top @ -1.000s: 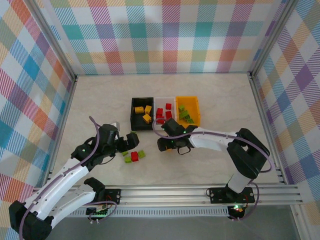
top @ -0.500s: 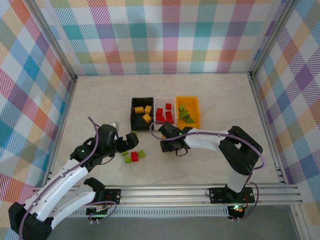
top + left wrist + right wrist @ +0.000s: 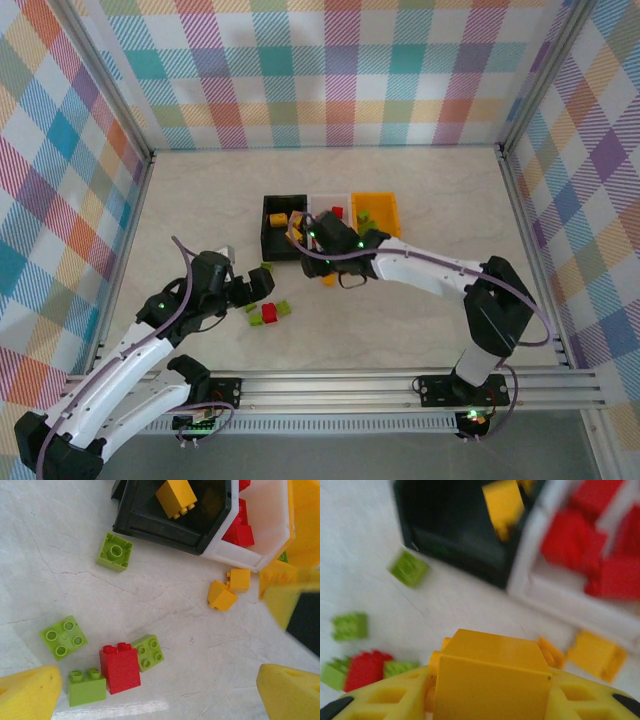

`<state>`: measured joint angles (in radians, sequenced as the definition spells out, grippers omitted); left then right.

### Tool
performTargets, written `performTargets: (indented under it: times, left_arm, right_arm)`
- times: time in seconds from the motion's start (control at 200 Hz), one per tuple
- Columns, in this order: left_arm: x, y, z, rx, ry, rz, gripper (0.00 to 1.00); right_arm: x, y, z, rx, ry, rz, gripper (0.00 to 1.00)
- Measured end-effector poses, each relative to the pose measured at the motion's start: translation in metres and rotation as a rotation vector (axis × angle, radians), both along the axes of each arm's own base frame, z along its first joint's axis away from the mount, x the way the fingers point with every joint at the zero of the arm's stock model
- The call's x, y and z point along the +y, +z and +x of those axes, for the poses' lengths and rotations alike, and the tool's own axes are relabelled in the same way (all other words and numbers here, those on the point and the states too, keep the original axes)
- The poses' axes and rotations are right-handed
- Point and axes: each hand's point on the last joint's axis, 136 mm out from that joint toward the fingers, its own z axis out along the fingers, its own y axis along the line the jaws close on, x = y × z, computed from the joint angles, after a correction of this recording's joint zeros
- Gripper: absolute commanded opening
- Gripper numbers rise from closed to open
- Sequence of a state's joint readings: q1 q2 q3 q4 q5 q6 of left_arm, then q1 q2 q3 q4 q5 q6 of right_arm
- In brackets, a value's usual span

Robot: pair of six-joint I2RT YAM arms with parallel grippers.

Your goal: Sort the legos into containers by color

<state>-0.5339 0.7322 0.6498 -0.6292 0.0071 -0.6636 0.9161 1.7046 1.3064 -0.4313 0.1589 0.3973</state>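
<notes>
My left gripper will go down from above the cluster onto the green lego that stands apart from the red lego. The bare tabletop around the green lego leaves room for fingers.
My right gripper [image 3: 492, 690] is shut on a yellow lego [image 3: 492, 675] and hovers at the front corner where the black container [image 3: 272, 232] meets the white container [image 3: 322, 203]. The black one holds yellow legos [image 3: 175, 497], the white one red legos [image 3: 590, 545], the orange container [image 3: 385, 203] green ones. My left gripper [image 3: 157, 695] stands open above a loose cluster: a red lego [image 3: 120, 667] and green legos [image 3: 148, 652] [image 3: 63, 637] [image 3: 86, 687]. Another green lego [image 3: 115, 551] lies by the black container. Two yellow legos [image 3: 222, 595] [image 3: 239, 579] lie in front of the white one.
Checked walls enclose the table on three sides, with a metal rail along the near edge. The three containers stand side by side at the table's centre. Bare tabletop [image 3: 430, 180] stretches to the right, far left and behind the containers.
The right gripper shut on a yellow lego, lifted it and moved it back and left toward the black container. The left arm barely shifted and stayed open.
</notes>
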Motion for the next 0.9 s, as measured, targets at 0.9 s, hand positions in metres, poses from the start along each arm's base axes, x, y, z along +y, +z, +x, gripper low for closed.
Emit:
performTargets:
  times: [0.9]
  left_arm:
    - [0.008, -0.044, -0.02, 0.134, -0.006, 0.058, 0.83]
  right_arm:
    - [0.039, 0.008, 0.087, -0.049, -0.002, 0.012, 0.88]
